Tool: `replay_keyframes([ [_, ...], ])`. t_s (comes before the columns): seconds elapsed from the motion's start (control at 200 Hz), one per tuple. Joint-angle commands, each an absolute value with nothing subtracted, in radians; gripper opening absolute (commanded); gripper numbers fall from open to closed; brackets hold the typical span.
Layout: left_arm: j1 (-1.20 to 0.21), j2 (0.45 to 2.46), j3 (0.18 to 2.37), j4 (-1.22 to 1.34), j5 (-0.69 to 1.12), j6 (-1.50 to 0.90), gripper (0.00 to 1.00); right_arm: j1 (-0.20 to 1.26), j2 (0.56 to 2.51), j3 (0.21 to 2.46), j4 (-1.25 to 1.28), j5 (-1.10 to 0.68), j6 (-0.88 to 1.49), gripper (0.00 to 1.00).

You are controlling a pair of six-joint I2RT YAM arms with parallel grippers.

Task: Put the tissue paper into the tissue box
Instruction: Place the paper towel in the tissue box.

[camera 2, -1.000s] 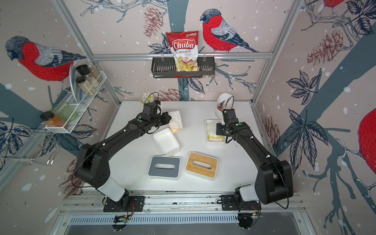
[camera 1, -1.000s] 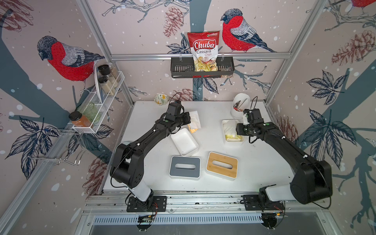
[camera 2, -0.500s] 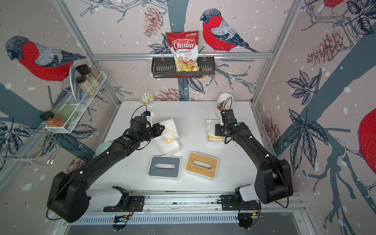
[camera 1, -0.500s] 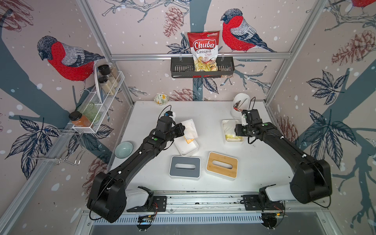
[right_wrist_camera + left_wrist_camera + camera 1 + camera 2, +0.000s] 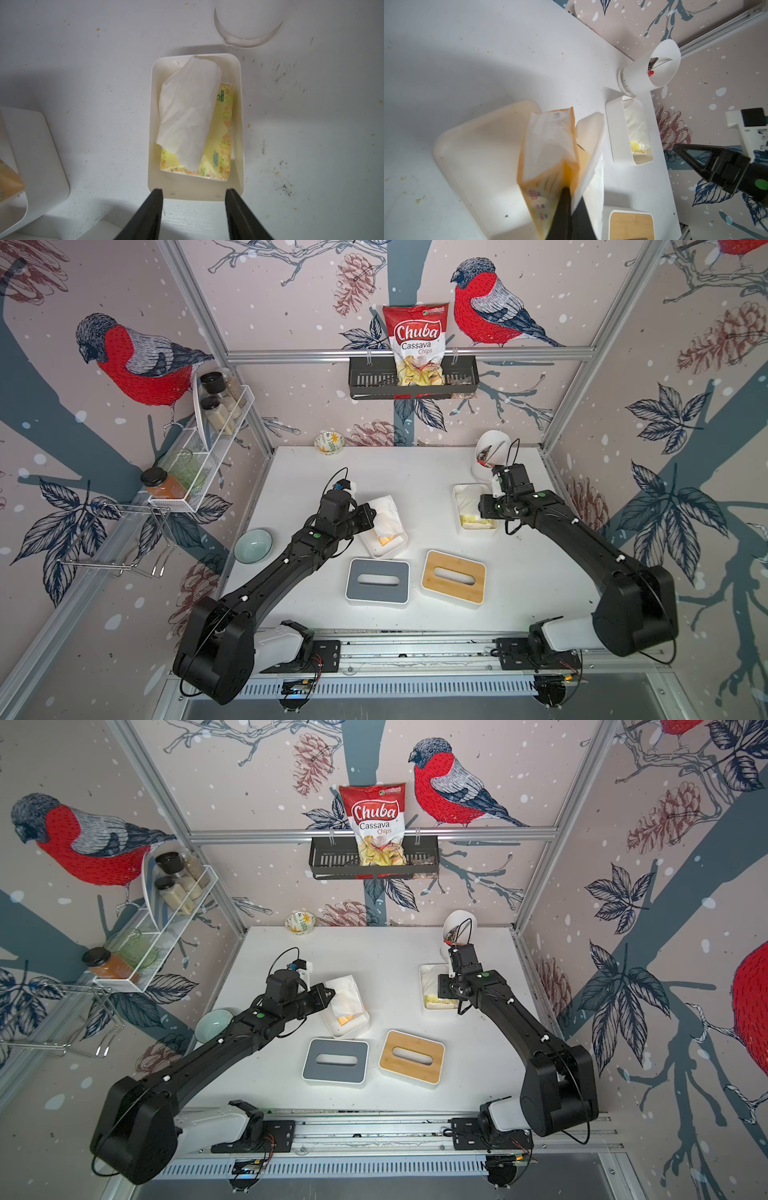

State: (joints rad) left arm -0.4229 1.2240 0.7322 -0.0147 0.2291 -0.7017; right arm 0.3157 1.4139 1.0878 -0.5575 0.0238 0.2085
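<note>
The tissue paper is hanging tilted over the open white tissue box. My left gripper will next move down into the box's opening and let go of the pack inside.
My left gripper is shut on the tissue paper, an orange and white soft pack with a loose white sheet beside it. In both top views the pack hangs tilted over an open white tissue box at the table's middle. Whether it touches the box floor I cannot tell. My right gripper is open, hovering at the near end of a second white tissue box. That box holds a yellow tissue pack with a white sheet lying on it.
A grey slotted lid and a wooden slotted lid lie near the front edge. A teal bowl sits at the left edge, a flowered bowl at the back, a white cup behind the right box.
My left arm has drawn back from the far middle of the table, carrying the tissue pack over the open box. The right arm has hardly moved.
</note>
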Motion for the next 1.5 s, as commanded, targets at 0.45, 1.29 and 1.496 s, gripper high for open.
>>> replay_keyframes([
  [0.45, -0.410, 1.495, 0.703, 0.213, 0.225, -0.694, 0.00, 0.332, 1.404, 1.086, -0.556, 0.049, 0.216, 0.54],
  [1.29, -0.330, 1.781, 0.992, 0.073, 0.242, -0.563, 0.30, 0.387, 1.424, 1.097, -0.560, 0.037, 0.216, 0.54],
  [1.496, -0.330, 1.734, 0.983, 0.065, 0.239, -0.556, 0.45, 0.564, 1.420, 1.148, -0.619, 0.113, 0.218, 0.99],
])
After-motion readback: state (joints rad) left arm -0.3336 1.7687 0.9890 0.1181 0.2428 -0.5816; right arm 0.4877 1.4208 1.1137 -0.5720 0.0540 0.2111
